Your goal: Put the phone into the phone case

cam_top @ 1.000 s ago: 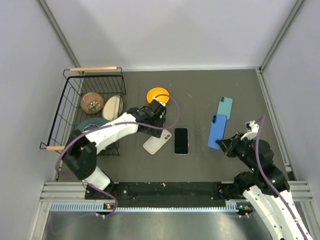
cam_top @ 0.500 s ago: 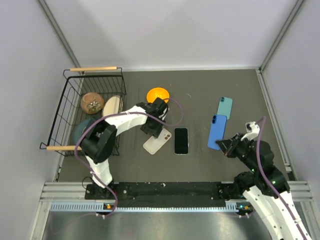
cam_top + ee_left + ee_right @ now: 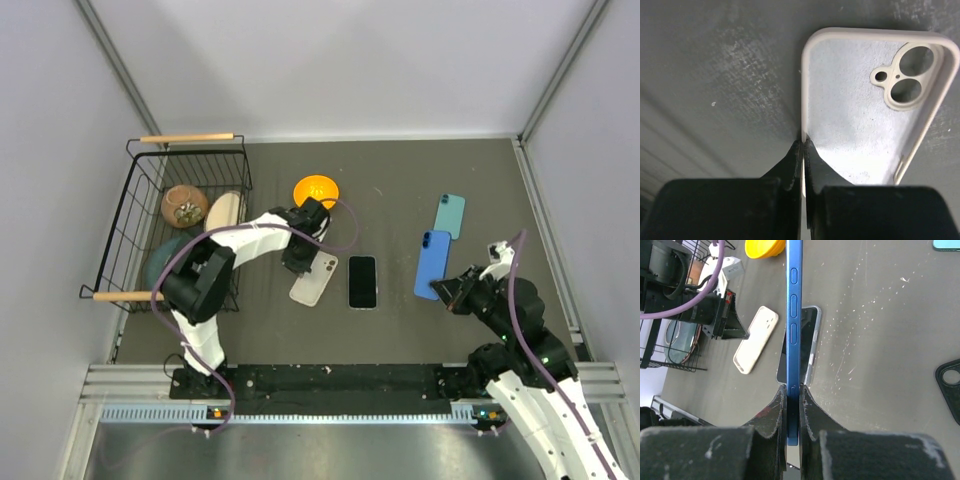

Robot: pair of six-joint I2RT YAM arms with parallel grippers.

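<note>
My right gripper is higher than the case's empty hollow (image 3: 755, 341) and not yet over it, as the hollow lies to its left in the top view, so it should next carry the blue phone (image 3: 794, 315) left and down to the hollow and release it there.
A beige phone case (image 3: 855, 115) lies hollow side up, an empty shell with two camera holes; from above it sits left of centre (image 3: 313, 280). My left gripper (image 3: 803, 145) is shut on its long side rim, at the case's upper left (image 3: 302, 260). A phone with a glossy black screen (image 3: 362, 281) lies flat just right of the case, untouched. My right gripper (image 3: 793, 390) is shut on a blue phone (image 3: 794, 315), held edge-on above the table at the right (image 3: 434, 262). In the right wrist view the black-screened phone (image 3: 809, 335) lies partly behind the blue one.
A teal phone (image 3: 450, 214) lies behind the blue one. An orange bowl (image 3: 316, 188) sits just behind my left wrist. A black wire basket (image 3: 140, 215) with dishes stands at the far left. A dark case (image 3: 951, 387) lies at the right edge of the right wrist view.
My left gripper has closed onto the beige case's rim, and the case has shifted slightly left and turned. The right gripper holds the blue phone much as before.
</note>
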